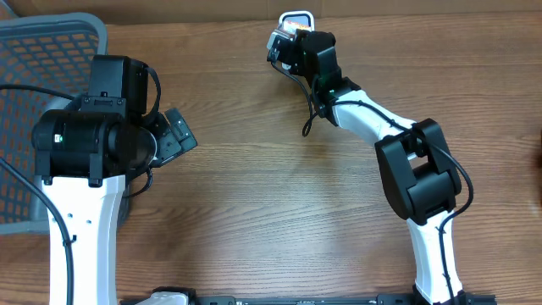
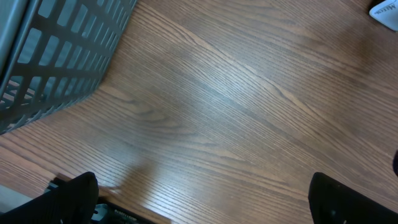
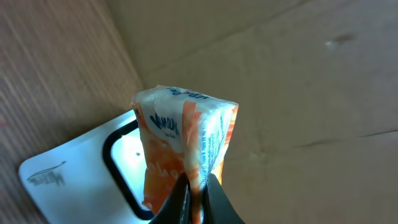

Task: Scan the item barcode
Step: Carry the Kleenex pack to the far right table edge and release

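Observation:
The robot should swing its right gripper back from the scanner and to the right in the overhead view, and let go of the packet on top of the table's side margin, where bare wood shows.
The item is a small orange-and-white packet with blue print. My right gripper is shut on its lower edge and holds it upright. Right behind it lies the white scanner, and the packet covers part of its black-framed window. In the overhead view the packet and the right gripper sit at the table's far edge beside the scanner. No barcode shows on the visible side. My left gripper hangs open over bare wood, its fingers wide apart with nothing between them.
A grey mesh basket fills the far left corner, close to the left arm; its wall shows in the left wrist view. Brown cardboard lies beyond the table's edge. Wooden tabletop stretches between the arms.

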